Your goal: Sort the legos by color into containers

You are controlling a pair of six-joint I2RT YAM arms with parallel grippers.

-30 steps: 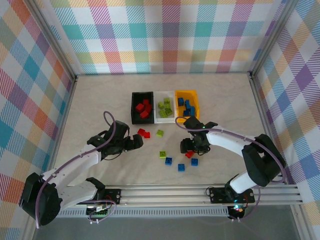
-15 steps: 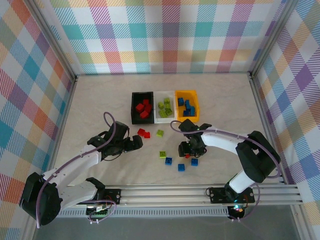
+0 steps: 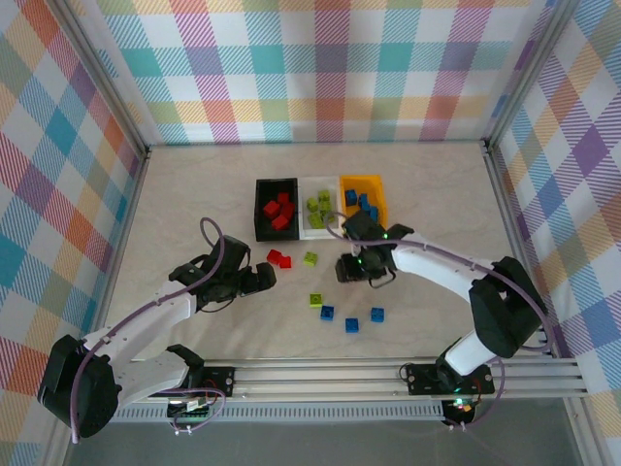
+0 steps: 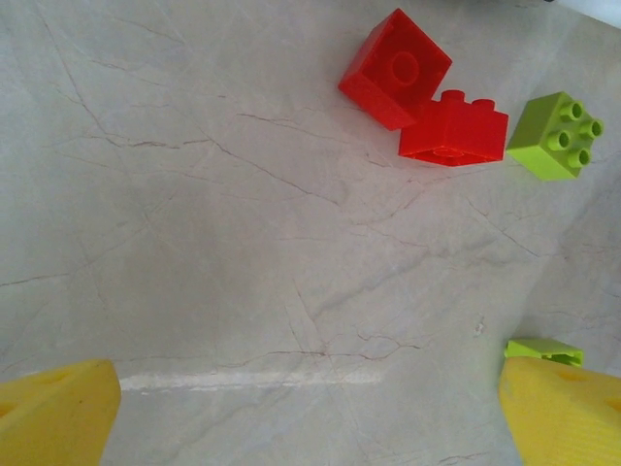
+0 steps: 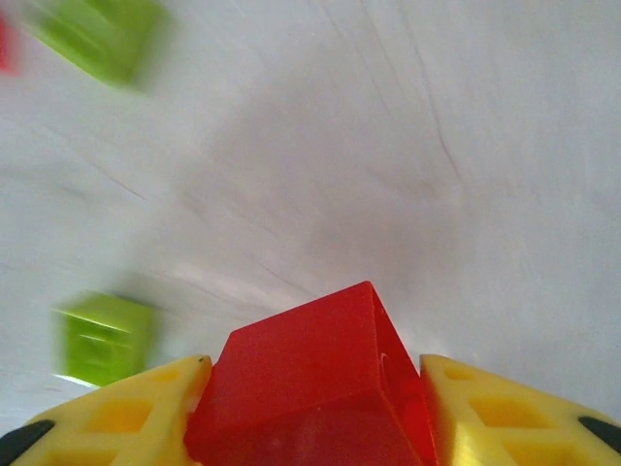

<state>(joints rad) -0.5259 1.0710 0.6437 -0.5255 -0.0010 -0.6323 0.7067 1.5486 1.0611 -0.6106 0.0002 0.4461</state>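
Note:
I will next carry this matching lego outward with my right gripper over the black container [image 3: 258,209] holding red legos and let it go, because that container is farther out, beyond the white one.
My right gripper [image 3: 342,269] is shut on a red lego [image 5: 310,388], squeezed between its yellow fingers [image 5: 505,417] and held above the table. It hangs just in front of the white container [image 3: 318,179] and the yellow-orange container [image 3: 361,179]. My left gripper [image 3: 267,277] is open above bare table, its fingers [image 4: 58,413] wide apart. Two red legos [image 4: 396,68] and a lime green one [image 4: 558,134] lie ahead of it. The black container [image 3: 258,209] holds red legos, the white one green, the yellow-orange one blue.
Loose on the table are a green lego [image 3: 316,300] and three blue ones [image 3: 328,313], [image 3: 352,324], [image 3: 376,314]. Another green lego [image 3: 310,258] lies beside the red pair [image 3: 278,258]. Plaid walls close in the table on three sides.
The right gripper closed on the red lego by the blue ones, lifted it and carried it up-left toward the containers. The left arm stayed still.

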